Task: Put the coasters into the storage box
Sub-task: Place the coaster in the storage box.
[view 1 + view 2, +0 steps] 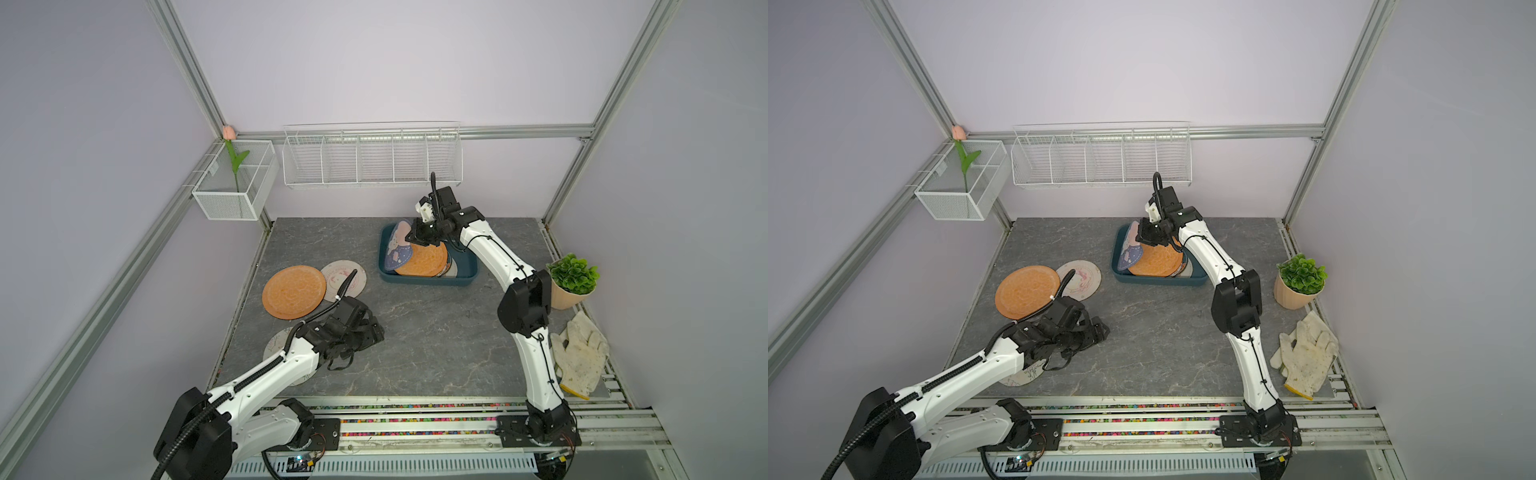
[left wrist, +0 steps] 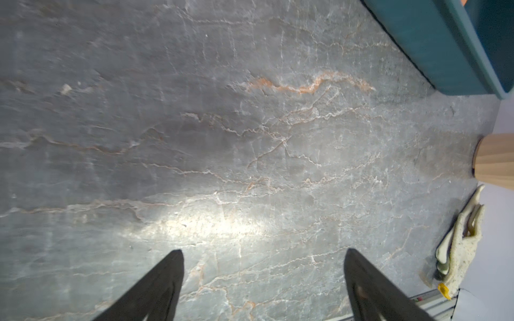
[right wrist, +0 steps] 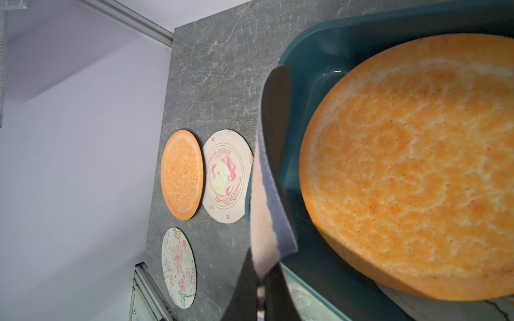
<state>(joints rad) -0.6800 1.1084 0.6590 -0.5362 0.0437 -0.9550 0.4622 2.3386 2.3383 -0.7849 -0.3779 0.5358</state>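
The orange coaster is below in the storage box (image 3: pixel 412 166), so my right gripper needs to lower the blue-and-pink printed coaster onto it and let go of the printed coaster's edge there.
The storage box (image 1: pixel 428 281) (image 1: pixel 1158 281) sits at the table's far centre-right, its teal wall also in the wrist views (image 2: pixel 434 47) (image 3: pixel 319 41). Inside lies an orange coaster (image 1: pixel 422 262) (image 3: pixel 417 166) on top of others. My right gripper (image 1: pixel 413 239) (image 3: pixel 261 268) is shut on the edge of a blue-and-pink printed coaster (image 1: pixel 397 247) (image 3: pixel 268 194), held upright over the box's left end. On the table lie an orange coaster (image 1: pixel 294 292), a horse-print coaster (image 1: pixel 347 279) and a butterfly-print coaster (image 1: pixel 276 345), partly under my left arm. My left gripper (image 1: pixel 374 330) (image 2: pixel 262 253) hangs open over bare table.
A potted plant (image 1: pixel 571 282) and a white work glove (image 1: pixel 582 357) sit along the right edge. On the back wall hangs a white wire rack (image 1: pixel 372 160). A white mesh basket (image 1: pixel 232 183) with a tulip is mounted at the back left.
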